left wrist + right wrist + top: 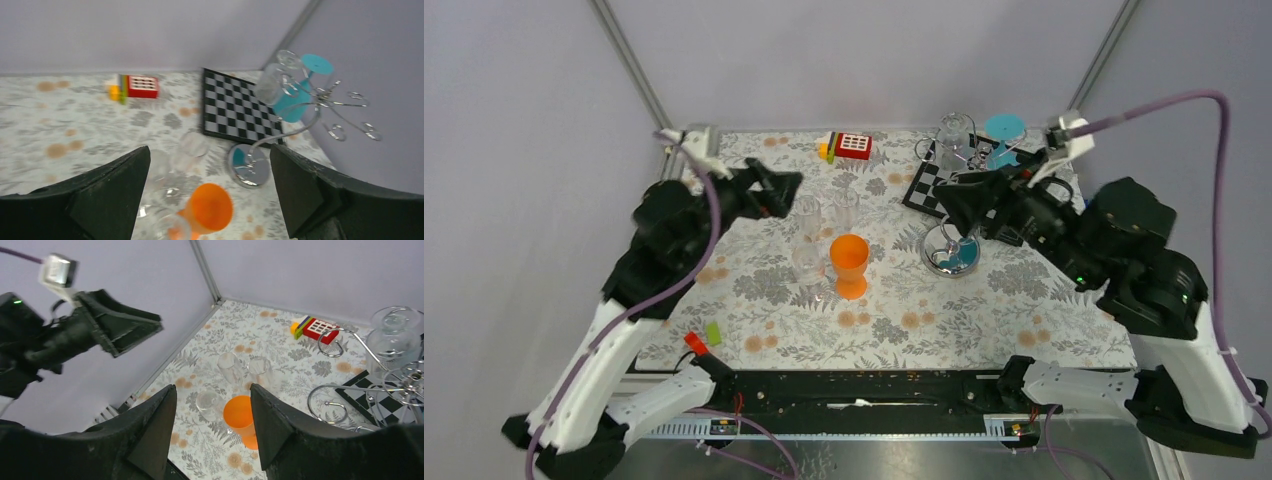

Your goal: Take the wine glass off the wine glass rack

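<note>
I will next move and turn my left gripper outward and to the right in the top view, onto the clear glass's foot [957, 124] [289, 58], which is in the open above the rack's arm.
The wine glass rack [939, 255], a chrome wire stand with curled arms, stands at the back right; its base [248, 166] and spiral arms [327, 401] show in both wrist views. A clear wine glass [954, 135] [272, 82] [395, 342] hangs upside down from it, beside a teal glass [1004, 128] [299, 97]. My right gripper [946, 196] [212, 405] hovers open just left of the rack's stem, holding nothing. My left gripper [792, 192] [210, 185] is wide open and empty above the glasses standing mid-table.
An orange goblet [850, 262] [206, 207] [239, 412] stands mid-table with three clear glasses [809, 215] beside it. A checkered board [924, 185] [240, 107] lies behind the rack. A red toy block [852, 145] sits at the back, and small pieces [704, 338] at the near left.
</note>
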Controlling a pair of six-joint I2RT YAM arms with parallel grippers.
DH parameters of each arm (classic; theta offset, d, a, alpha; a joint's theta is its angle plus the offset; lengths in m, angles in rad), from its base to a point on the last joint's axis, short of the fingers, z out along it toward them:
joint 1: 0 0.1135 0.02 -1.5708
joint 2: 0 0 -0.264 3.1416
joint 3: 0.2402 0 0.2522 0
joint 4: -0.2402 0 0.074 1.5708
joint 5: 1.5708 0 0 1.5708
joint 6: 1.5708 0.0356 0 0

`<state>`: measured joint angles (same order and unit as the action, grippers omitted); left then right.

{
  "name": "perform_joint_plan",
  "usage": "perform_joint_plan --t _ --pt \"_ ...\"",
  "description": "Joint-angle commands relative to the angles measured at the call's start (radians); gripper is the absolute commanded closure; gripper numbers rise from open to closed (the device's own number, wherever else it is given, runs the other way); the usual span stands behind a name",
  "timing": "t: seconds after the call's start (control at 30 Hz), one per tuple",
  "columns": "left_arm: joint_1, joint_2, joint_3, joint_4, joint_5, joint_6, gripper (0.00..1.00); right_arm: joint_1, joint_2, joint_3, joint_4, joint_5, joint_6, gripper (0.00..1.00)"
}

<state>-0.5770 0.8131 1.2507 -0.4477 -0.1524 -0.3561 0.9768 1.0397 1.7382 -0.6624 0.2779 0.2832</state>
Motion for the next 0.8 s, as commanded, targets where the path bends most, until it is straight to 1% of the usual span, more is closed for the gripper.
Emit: perform_joint_plan --t 0.0,0.07,0.17,0.27,0.37,0.47,0.5,0.63,0.77 --pt "0.005 0.206 0.096 0.23 0.258 -0.172 0.02 -0.003 -0.057 -0.087 0.11 0.089 0.009 0.37" --pt "0.018 0.309 0.144 0.287 0.33 -0.232 0.02 -0.003 -0.085 -0.113 0.111 0.091 0.016 0.37" --pt "0.051 0.48 0.224 0.391 0.467 -0.366 0.01 -0.003 -0.114 -0.138 0.109 0.076 0.022 0.37" --pt "0.07 0.662 0.342 0.455 0.589 -0.454 0.05 -0.003 -0.129 -0.145 0.101 0.059 0.031 0.37" --pt "0.072 0.839 0.466 0.57 0.696 -0.565 0.1 -0.003 -0.139 -0.159 0.1 0.05 0.034 0.37" --pt "0.072 0.984 0.574 0.643 0.737 -0.646 0.13 -0.003 -0.149 -0.166 0.1 0.053 0.038 0.37" --pt "0.072 1.019 0.592 0.66 0.731 -0.663 0.13 -0.003 -0.152 -0.169 0.101 0.053 0.04 0.37" --pt "0.072 1.11 0.652 0.705 0.709 -0.701 0.13 -0.003 -0.164 -0.183 0.103 0.045 0.049 0.37" --pt "0.068 1.21 0.712 0.782 0.763 -0.794 0.13 -0.003 -0.171 -0.198 0.107 0.045 0.055 0.37"
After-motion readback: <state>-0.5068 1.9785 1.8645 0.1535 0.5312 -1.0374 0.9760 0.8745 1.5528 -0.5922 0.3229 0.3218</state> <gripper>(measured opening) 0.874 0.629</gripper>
